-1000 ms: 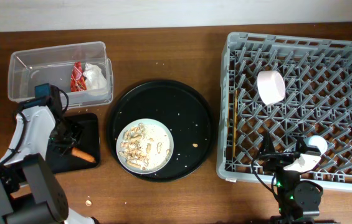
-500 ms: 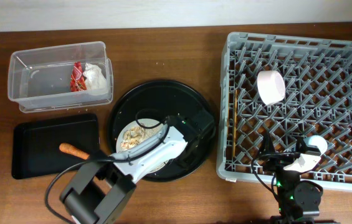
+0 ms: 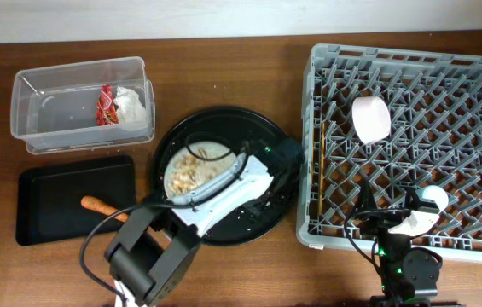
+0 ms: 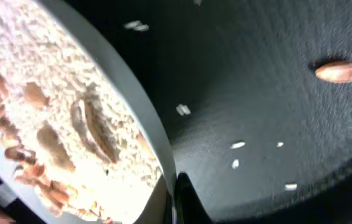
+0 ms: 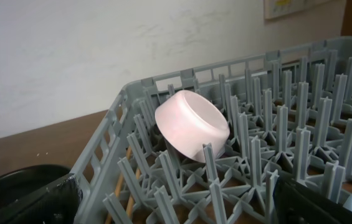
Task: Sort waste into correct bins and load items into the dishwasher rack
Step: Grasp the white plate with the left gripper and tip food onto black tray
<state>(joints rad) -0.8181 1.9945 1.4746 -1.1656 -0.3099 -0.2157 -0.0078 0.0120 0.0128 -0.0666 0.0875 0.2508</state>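
The left gripper rises next and tips the scrap-covered plate over the flat black tray. Then it lowers the plate onto the dishwasher rack's wires beside the white bowl, since those stand empty.
My left gripper [image 3: 245,164] is shut on the rim of the white plate [image 3: 191,167], over the large round black tray [image 3: 223,128]. In the left wrist view the fingers [image 4: 185,194] pinch the plate edge [image 4: 144,118], and the plate is tilted with pale food scraps [image 4: 45,124] on it. The grey dishwasher rack [image 3: 309,102] holds the white bowl [image 3: 371,118] on its side, the chopsticks [image 3: 317,166] and the small blue cup [image 3: 433,197]. My right gripper [image 3: 388,213] is open and empty at the rack's front edge. The bowl [image 5: 191,124] also shows in the right wrist view.
The clear tub [image 3: 53,119] at the back left holds the red wrapper [image 3: 105,104] and the white tissue [image 3: 131,104]. The flat black tray [image 3: 53,200] holds the orange carrot [image 3: 100,205]. Loose crumbs [image 4: 339,71] lie on the round tray.
My left arm swung from the flat black tray to the round tray and took hold of the plate. The plate has moved up and back and is tilted. The right arm has not moved.
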